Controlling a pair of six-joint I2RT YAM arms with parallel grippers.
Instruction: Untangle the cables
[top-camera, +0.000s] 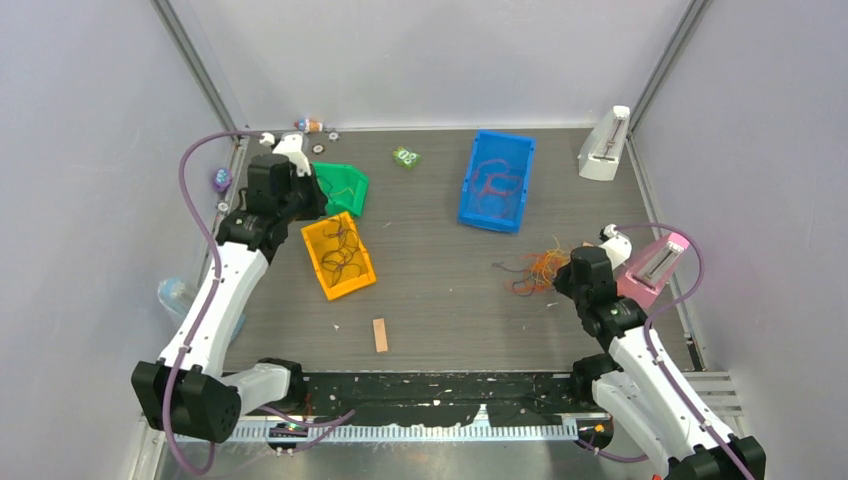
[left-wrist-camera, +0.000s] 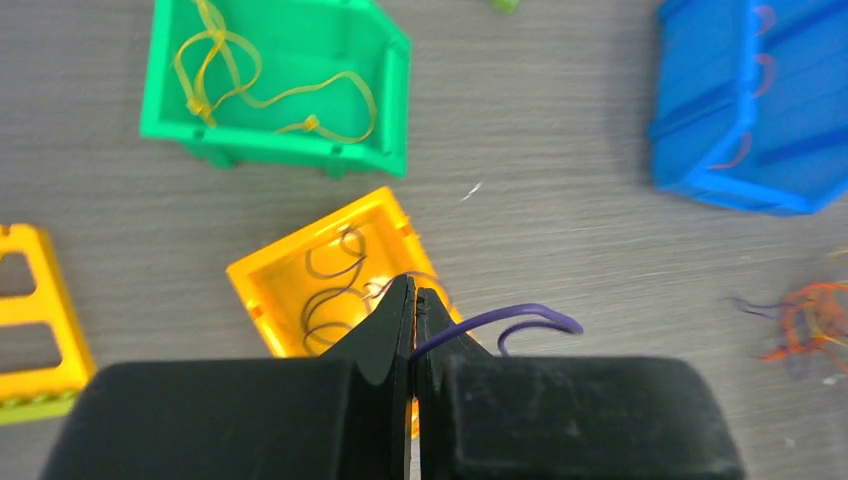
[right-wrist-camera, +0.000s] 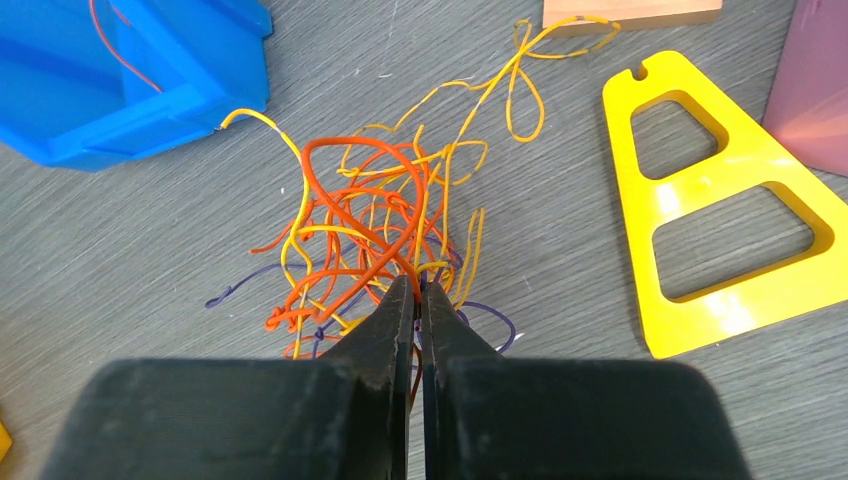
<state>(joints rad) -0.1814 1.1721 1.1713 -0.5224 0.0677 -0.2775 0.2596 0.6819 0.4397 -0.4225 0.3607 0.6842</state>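
The tangle lies far from my left gripper, so my right gripper will carry it onto the bare middle of the table (top-camera: 464, 262) (right-wrist-camera: 172, 252) by the blue bin's near end.
The tangle of thin orange, yellow and purple cables (top-camera: 540, 268) lies on the table at the right. It also shows in the right wrist view (right-wrist-camera: 370, 210). My right gripper (right-wrist-camera: 418, 285) is shut on an orange cable (right-wrist-camera: 330, 190) at the near edge of the tangle. My left gripper (left-wrist-camera: 413, 290) is shut on a single purple cable (left-wrist-camera: 520, 313), which loops out to the right. It hangs above the orange bin (left-wrist-camera: 260, 285), which holds dark cables. The green bin (left-wrist-camera: 395, 90) holds yellow-green cables. The blue bin (top-camera: 470, 195) holds red cables.
A wooden block (top-camera: 380, 334) lies near the front middle. A white stand (top-camera: 603, 150) is at the back right and a pink stand (top-camera: 655, 265) is beside the right arm. A yellow frame (right-wrist-camera: 700, 200) lies right of the tangle. A small green item (top-camera: 405, 157) is at the back.
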